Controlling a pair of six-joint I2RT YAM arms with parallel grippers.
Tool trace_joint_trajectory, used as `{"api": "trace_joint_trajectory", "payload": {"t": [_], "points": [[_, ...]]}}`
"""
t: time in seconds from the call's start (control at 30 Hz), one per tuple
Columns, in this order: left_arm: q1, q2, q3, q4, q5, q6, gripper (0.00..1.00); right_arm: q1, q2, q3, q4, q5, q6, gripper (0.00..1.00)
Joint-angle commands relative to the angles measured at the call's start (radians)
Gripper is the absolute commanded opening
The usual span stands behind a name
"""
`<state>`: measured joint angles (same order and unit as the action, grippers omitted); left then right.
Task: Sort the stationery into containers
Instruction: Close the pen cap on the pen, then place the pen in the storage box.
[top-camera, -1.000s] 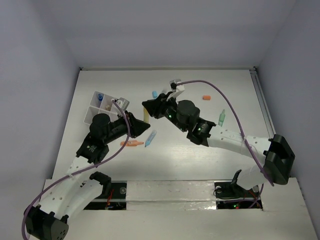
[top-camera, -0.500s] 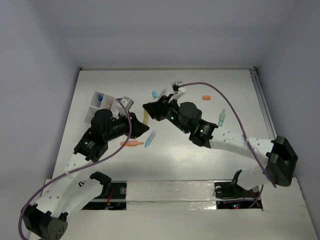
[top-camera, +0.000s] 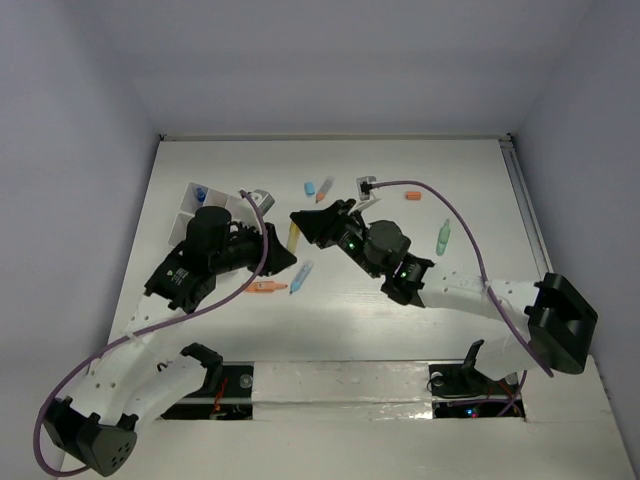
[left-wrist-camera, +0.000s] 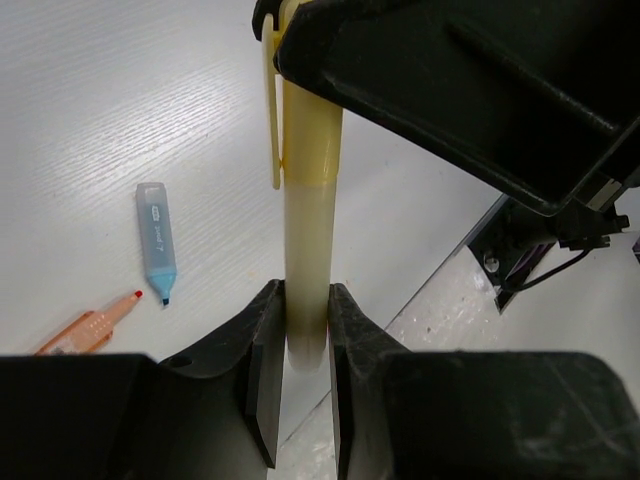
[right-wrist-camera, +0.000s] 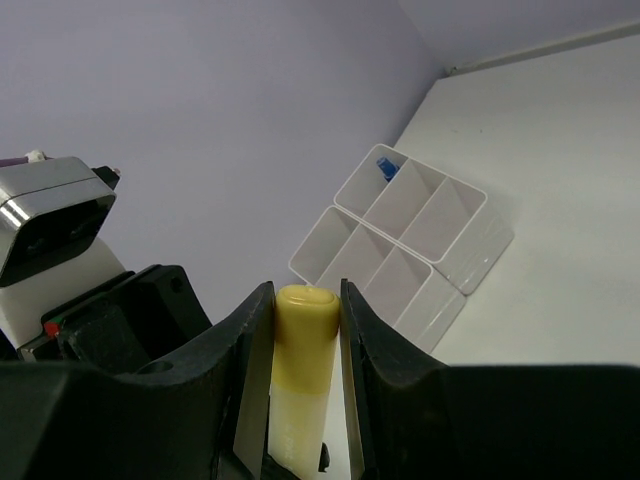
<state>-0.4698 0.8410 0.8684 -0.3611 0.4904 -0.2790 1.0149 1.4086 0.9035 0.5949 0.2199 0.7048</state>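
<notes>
The right gripper needs to bring the yellow marker over an end section of the nearer row (right-wrist-camera: 397, 286) next and let go of it, since that section looks empty.
A yellow marker (top-camera: 292, 237) hangs above the table between both grippers. My left gripper (left-wrist-camera: 305, 330) is shut on its pale barrel (left-wrist-camera: 305, 230). My right gripper (right-wrist-camera: 305, 312) is shut on its yellow cap end (right-wrist-camera: 303, 335). In the top view the left gripper (top-camera: 283, 257) and right gripper (top-camera: 301, 222) meet tip to tip near the table's middle left. The white divided container (top-camera: 190, 215) stands left of them, also seen as the box (right-wrist-camera: 400, 240) with a blue item (right-wrist-camera: 386, 166) in one compartment.
A blue highlighter (top-camera: 300, 276) and an orange pen (top-camera: 265, 287) lie below the grippers. A small blue piece (top-camera: 309, 187) and an orange one (top-camera: 324, 185) sit behind them. Further right are an orange cap (top-camera: 411, 196) and a green pen (top-camera: 442, 236).
Both arms shifted slightly while keeping hold of the yellow marker. The right wrist moved right and down a little, uncovering the small orange piece behind it.
</notes>
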Motion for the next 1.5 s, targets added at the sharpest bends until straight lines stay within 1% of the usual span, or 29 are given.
{"api": "trace_joint_trajectory", "payload": {"t": [0.0, 0.17, 0.27, 0.33, 0.4, 0.47, 0.6, 0.63, 0.67, 0.73, 0.77, 0.87, 0.9, 0.97, 1.0, 1.03, 1.1, 1.2, 1.23, 1.3, 1.33, 1.37, 1.43, 1.47], "points": [[0.039, -0.008, 0.194, 0.478, -0.217, 0.02, 0.0, 0.137, 0.062, -0.109, -0.239, -0.343, 0.045, 0.0], [0.039, 0.016, 0.236, 0.475, -0.228, 0.026, 0.0, 0.137, 0.11, -0.127, -0.162, -0.425, 0.091, 0.0], [0.039, 0.027, 0.247, 0.465, -0.243, 0.026, 0.0, 0.146, 0.09, -0.138, -0.153, -0.401, 0.104, 0.0], [0.039, 0.027, 0.225, 0.47, -0.21, 0.012, 0.0, 0.146, 0.063, -0.149, -0.155, -0.337, 0.105, 0.0], [0.039, 0.018, 0.181, 0.47, -0.187, -0.008, 0.0, 0.136, 0.037, -0.135, -0.168, -0.304, 0.094, 0.0], [0.039, 0.012, 0.147, 0.459, -0.147, -0.017, 0.0, 0.114, 0.029, -0.095, -0.172, -0.277, 0.082, 0.0], [0.039, -0.025, 0.034, 0.394, -0.118, -0.025, 0.0, 0.057, 0.033, 0.006, -0.159, -0.232, 0.044, 0.0], [0.039, -0.032, 0.02, 0.378, -0.115, -0.022, 0.03, 0.042, 0.047, 0.03, -0.156, -0.226, 0.036, 0.0], [0.039, -0.043, 0.005, 0.364, -0.113, -0.02, 0.12, 0.028, 0.056, 0.079, -0.15, -0.208, 0.03, 0.0], [0.039, -0.083, -0.031, 0.321, -0.115, -0.02, 0.22, -0.024, 0.084, 0.136, -0.142, -0.201, 0.025, 0.0], [0.039, -0.117, -0.04, 0.309, -0.118, -0.016, 0.34, -0.041, 0.117, 0.196, -0.138, -0.208, 0.024, 0.0], [0.039, -0.167, -0.068, 0.26, -0.139, 0.003, 0.52, -0.104, 0.189, 0.277, -0.13, -0.205, 0.022, 0.0], [0.039, -0.201, -0.069, 0.226, -0.16, 0.009, 0.62, -0.117, 0.21, 0.323, -0.126, -0.203, 0.027, 0.0], [0.039, -0.238, -0.071, 0.194, -0.188, 0.023, 0.7, -0.154, 0.257, 0.363, -0.121, -0.205, 0.028, 0.0], [0.039, -0.273, -0.068, 0.163, -0.205, 0.035, 0.76, -0.154, 0.274, 0.402, -0.122, -0.2, 0.028, 0.0], [0.039, -0.287, -0.065, 0.151, -0.232, 0.043, 0.87, -0.168, 0.291, 0.419, -0.127, -0.194, 0.027, 0.0], [0.039, -0.328, -0.048, 0.128, -0.262, 0.052, 0.99, -0.168, 0.343, 0.448, -0.126, -0.195, 0.021, 0.0], [0.039, -0.365, -0.02, 0.131, -0.329, 0.064, 0.99, -0.168, 0.41, 0.494, -0.1, -0.212, 0.021, 0.0], [0.039, -0.375, -0.016, 0.142, -0.364, 0.069, 0.99, -0.168, 0.467, 0.524, -0.083, -0.226, 0.025, 0.0], [0.039, -0.399, -0.011, 0.192, -0.394, 0.069, 0.99, -0.168, 0.522, 0.555, -0.054, -0.261, 0.033, 0.0], [0.039, -0.404, -0.012, 0.212, -0.412, 0.07, 0.99, -0.168, 0.574, 0.574, -0.031, -0.254, 0.025, 0.0], [0.039, -0.407, -0.014, 0.25, -0.417, 0.075, 0.99, -0.142, 0.598, 0.622, -0.03, -0.235, -0.003, 0.0], [0.039, -0.401, -0.019, 0.281, -0.43, 0.078, 0.99, -0.133, 0.647, 0.681, -0.034, -0.226, -0.034, 0.0], [0.039, -0.398, -0.022, 0.295, -0.437, 0.08, 0.99, -0.118, 0.692, 0.708, -0.03, -0.196, -0.045, 0.0]]}}
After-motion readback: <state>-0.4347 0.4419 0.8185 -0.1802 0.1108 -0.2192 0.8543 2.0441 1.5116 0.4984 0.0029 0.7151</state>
